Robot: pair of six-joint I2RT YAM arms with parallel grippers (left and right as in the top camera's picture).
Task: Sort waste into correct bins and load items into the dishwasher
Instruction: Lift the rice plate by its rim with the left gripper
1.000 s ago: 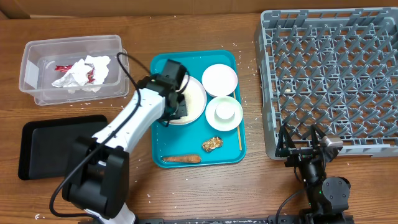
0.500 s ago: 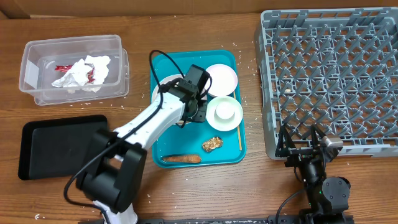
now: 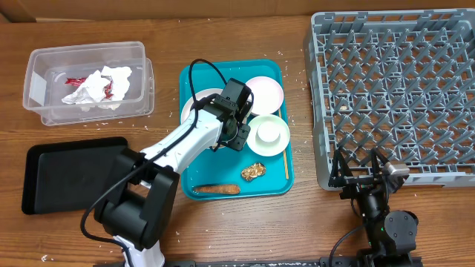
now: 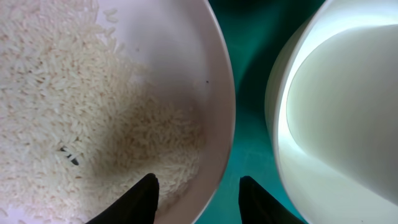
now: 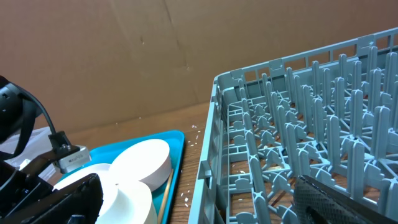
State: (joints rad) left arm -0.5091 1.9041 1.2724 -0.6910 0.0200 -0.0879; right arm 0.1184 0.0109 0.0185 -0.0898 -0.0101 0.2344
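My left gripper keeps its open fingers astride the plate's rim (image 4: 225, 93) beside the white bowl and closes them next, since the plate's rim is between them.
The large white plate (image 3: 199, 110) with loose rice (image 4: 93, 93) lies on the teal serving tray (image 3: 223, 174). My left gripper (image 3: 239, 138) is open and low over the plate's right rim (image 4: 225, 93), one finger above the rice and the other above the teal gap beside a white bowl (image 4: 336, 112). Two white bowls (image 3: 263, 93) (image 3: 267, 133) sit to the right. A chopstick (image 3: 286, 165), a brown lump (image 3: 253, 171) and a carrot-like stick (image 3: 217, 189) lie on the serving tray. The napkin (image 3: 96, 85) and red wrapper (image 3: 74, 80) are in the clear tub (image 3: 44, 111). My right gripper (image 3: 358, 176) is open and empty.
The grey dish rack (image 3: 397, 93) fills the right side, and in the right wrist view (image 5: 298, 124) its back left corner is ahead. The black tray (image 3: 70, 174) lies at the front left. Rice grains are scattered on the wood near the serving tray.
My left gripper moved right from over the plate's middle to its right rim beside the front bowl, then nearly stopped. The right arm has not moved.
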